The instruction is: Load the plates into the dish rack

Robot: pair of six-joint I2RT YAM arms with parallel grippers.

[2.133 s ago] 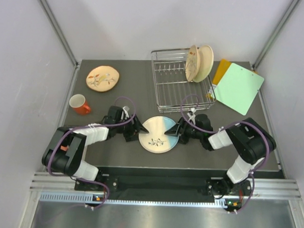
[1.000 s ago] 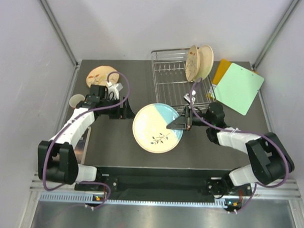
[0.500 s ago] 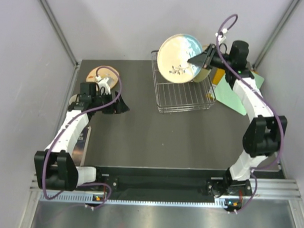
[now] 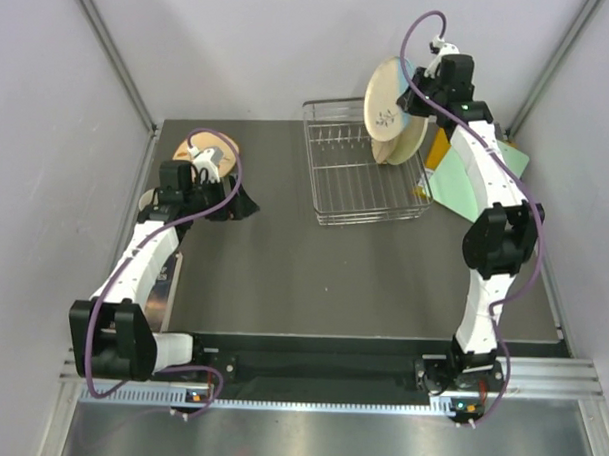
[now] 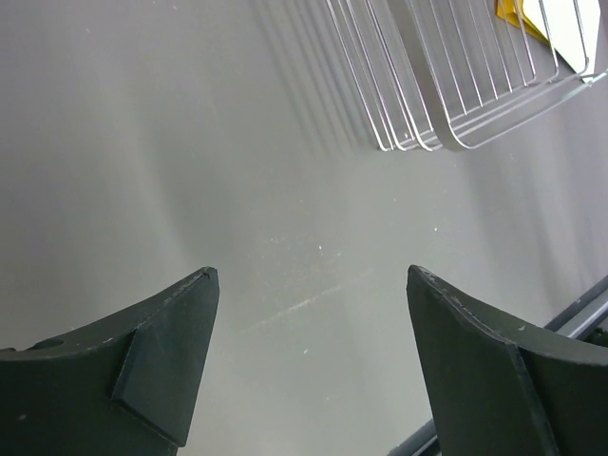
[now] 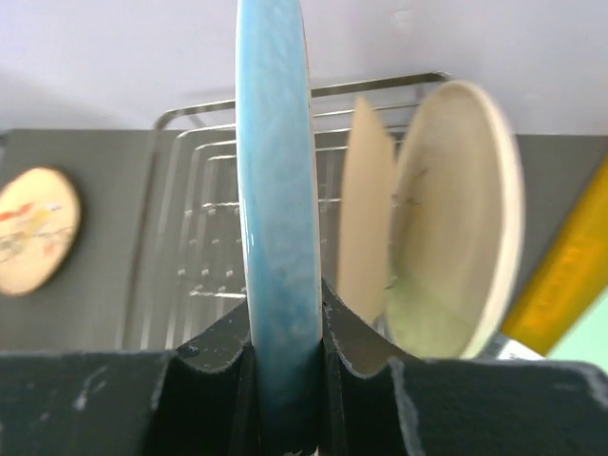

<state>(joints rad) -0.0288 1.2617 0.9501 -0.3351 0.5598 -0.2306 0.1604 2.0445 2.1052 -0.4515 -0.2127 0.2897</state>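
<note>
Next I need to lower my right gripper toward the dish rack's bare wires [image 4: 363, 151] [image 6: 329, 195] beside the standing tan plate and release, since they lie below and to its left in the top view.
My right gripper [image 4: 411, 98] is shut on the rim of the white-and-light-blue plate [image 4: 385, 96], held on edge high over the right end of the dish rack [image 4: 346, 184]. In the right wrist view the plate's blue rim [image 6: 277, 171] is clamped between the fingers of the right gripper [image 6: 285, 296]. To its right two plates stand in the rack, a tan one [image 6: 366, 228] and a cream and pale green one [image 6: 456, 218]. Another tan plate [image 4: 199, 144] lies flat at the far left, just behind my open left gripper [image 4: 243, 206], with only bare table between the jaws of that gripper [image 5: 311, 275].
A green board [image 4: 478, 184] and an orange board [image 4: 439, 148] lie right of the rack. The left half of the rack shows bare tines [image 6: 204, 237]. A corner of the rack [image 5: 446, 85] is ahead of the left gripper.
The right arm swung the plate further over the rack and turned it on edge, next to the two standing plates. The left arm has risen and moved back toward the tan plate at the far left.
</note>
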